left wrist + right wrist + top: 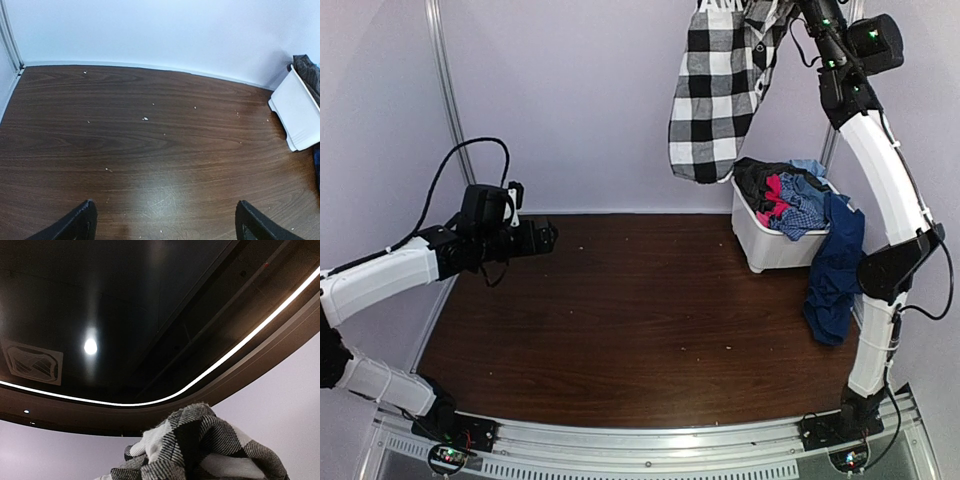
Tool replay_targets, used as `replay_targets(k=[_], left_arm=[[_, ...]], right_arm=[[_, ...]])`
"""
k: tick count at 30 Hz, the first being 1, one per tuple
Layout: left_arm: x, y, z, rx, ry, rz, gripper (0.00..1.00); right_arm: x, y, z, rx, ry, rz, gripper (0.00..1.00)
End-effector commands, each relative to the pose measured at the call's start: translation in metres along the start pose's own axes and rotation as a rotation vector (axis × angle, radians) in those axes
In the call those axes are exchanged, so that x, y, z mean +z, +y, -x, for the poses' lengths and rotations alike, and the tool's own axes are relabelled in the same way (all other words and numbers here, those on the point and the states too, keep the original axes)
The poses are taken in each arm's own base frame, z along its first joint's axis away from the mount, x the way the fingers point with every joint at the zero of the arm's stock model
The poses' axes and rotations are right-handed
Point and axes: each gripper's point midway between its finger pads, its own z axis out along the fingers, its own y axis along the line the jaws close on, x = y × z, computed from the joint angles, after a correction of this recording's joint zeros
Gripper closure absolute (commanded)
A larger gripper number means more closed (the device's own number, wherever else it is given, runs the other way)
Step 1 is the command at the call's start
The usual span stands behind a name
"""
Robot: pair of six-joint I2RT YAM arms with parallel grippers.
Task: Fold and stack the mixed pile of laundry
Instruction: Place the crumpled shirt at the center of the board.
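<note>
I will next swing my right gripper down toward the left in the top view and release the checked shirt [715, 95] over the middle of the table, because the middle of the table is bare.
The black-and-white checked shirt [715, 95] hangs in the air at the top right, well above the table. My right gripper [798, 12] is raised to the top edge of the view and is shut on the shirt's upper part. In the right wrist view the bunched shirt [200, 450] hides the fingers. The rest of the laundry pile [788, 192], red, light blue plaid and dark grey pieces, lies in the white bin [770, 248]. A long navy blue piece [835, 265] drapes over the bin's right side down to the table. My left gripper [546, 238] is open and empty over the table's left side, its fingertips [82, 222] wide apart.
The dark wooden table [640, 320] has white walls behind and a metal post [450, 100] at the back left. The bin stands at the back right corner and shows in the left wrist view [300, 117]. Small white specks [145, 118] dot the table.
</note>
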Motion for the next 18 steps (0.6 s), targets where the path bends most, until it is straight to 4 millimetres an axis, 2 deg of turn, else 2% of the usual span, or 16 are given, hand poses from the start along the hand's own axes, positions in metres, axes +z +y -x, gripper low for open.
replay_targets(k=[1,3,5,6,7,10,13,15,18], left_arm=[[-0.032,0.025,0.043,-0.132,-0.131,0.034,0.02],[-0.044,0.047,0.052,-0.201,-0.172,0.048,0.02],[-0.059,0.066,0.057,-0.256,-0.216,0.057,0.02],[-0.065,0.074,0.060,-0.273,-0.235,0.067,0.02],[-0.072,0.082,0.062,-0.284,-0.254,0.082,0.02],[-0.086,0.103,0.064,-0.304,-0.271,0.152,0.02],[-0.096,0.119,0.063,-0.331,-0.274,0.212,0.02],[-0.104,0.125,0.064,-0.348,-0.290,0.223,0.02],[-0.114,0.124,0.070,-0.341,-0.326,0.210,0.02]], right_arm=[[0.006,0.054,-0.026,0.035,0.056,0.116,1.00],[0.007,0.066,-0.050,0.092,0.098,0.131,1.00],[0.006,0.077,-0.085,0.162,0.165,0.141,1.00],[0.005,0.083,-0.107,0.195,0.206,0.149,1.00],[0.001,0.091,-0.138,0.245,0.258,0.155,1.00],[-0.013,0.108,-0.216,0.343,0.396,0.159,1.00],[-0.029,0.120,-0.277,0.449,0.476,0.155,1.00],[-0.036,0.128,-0.303,0.513,0.514,0.160,1.00],[-0.047,0.147,-0.315,0.597,0.555,0.241,1.00]])
